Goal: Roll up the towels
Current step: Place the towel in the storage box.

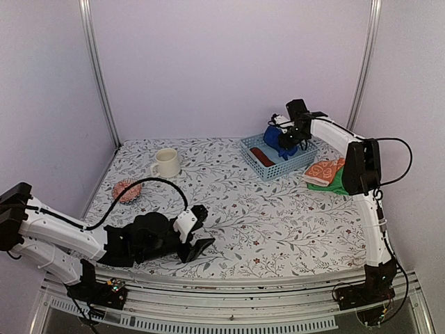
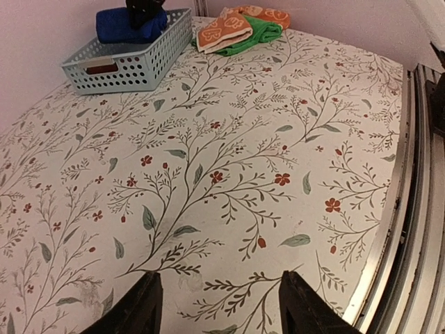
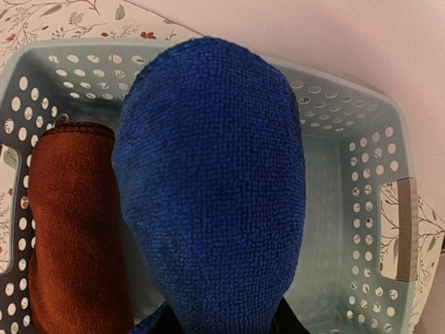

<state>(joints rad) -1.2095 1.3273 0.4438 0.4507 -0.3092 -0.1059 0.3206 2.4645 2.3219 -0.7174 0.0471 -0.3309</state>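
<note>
The right gripper brings the royal-blue roll down into the pale blue lattice basket [image 1: 292,167] next, close beside the rust-brown towel [image 1: 261,156], where the bottom of the basket is empty.
My right gripper [image 1: 286,141] [image 3: 222,327] is shut on a rolled royal-blue towel [image 1: 272,136] [image 3: 212,181] and holds it just over the pale blue lattice basket [image 1: 292,167] [image 3: 348,209]. Only dark edges of its fingers show under the roll. A rolled rust-brown towel [image 1: 261,156] [image 3: 73,229] lies along one side of the basket. An orange patterned towel [image 1: 324,169] [image 2: 226,31] rests on a green one [image 1: 335,185] [image 2: 250,35], unrolled, right of the basket. My left gripper [image 1: 200,229] [image 2: 219,275] hangs open and empty low over the table's near part.
A cream mug [image 1: 167,163] stands at the back left, and a pink round scrubber [image 1: 127,190] lies in front of it. The table's metal front rail [image 2: 410,209] runs just in front of my left gripper. Walls close the back and both sides.
</note>
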